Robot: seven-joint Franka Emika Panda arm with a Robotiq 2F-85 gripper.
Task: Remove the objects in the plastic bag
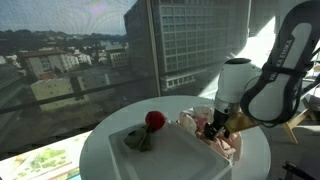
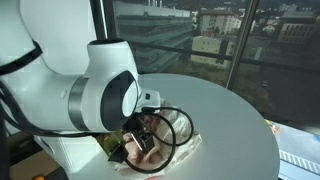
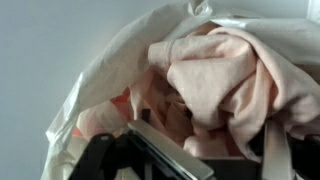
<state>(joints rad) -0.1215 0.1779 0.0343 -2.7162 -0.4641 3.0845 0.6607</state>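
The pink cloth is between my gripper's spread fingers, so next my gripper will go a little farther down around it and then close on its bunched fold.
A translucent white plastic bag lies open on the round white table, stuffed with a pale pink cloth. The bag also shows in both exterior views. My gripper is down in the bag's mouth with its fingers spread, and pink cloth lies between them. It shows at the bag in both exterior views. A red round object rests on a grey cloth on the table, outside the bag.
The round white table stands by large windows that look onto city buildings. The arm's body fills the near side of an exterior view and hides part of the bag.
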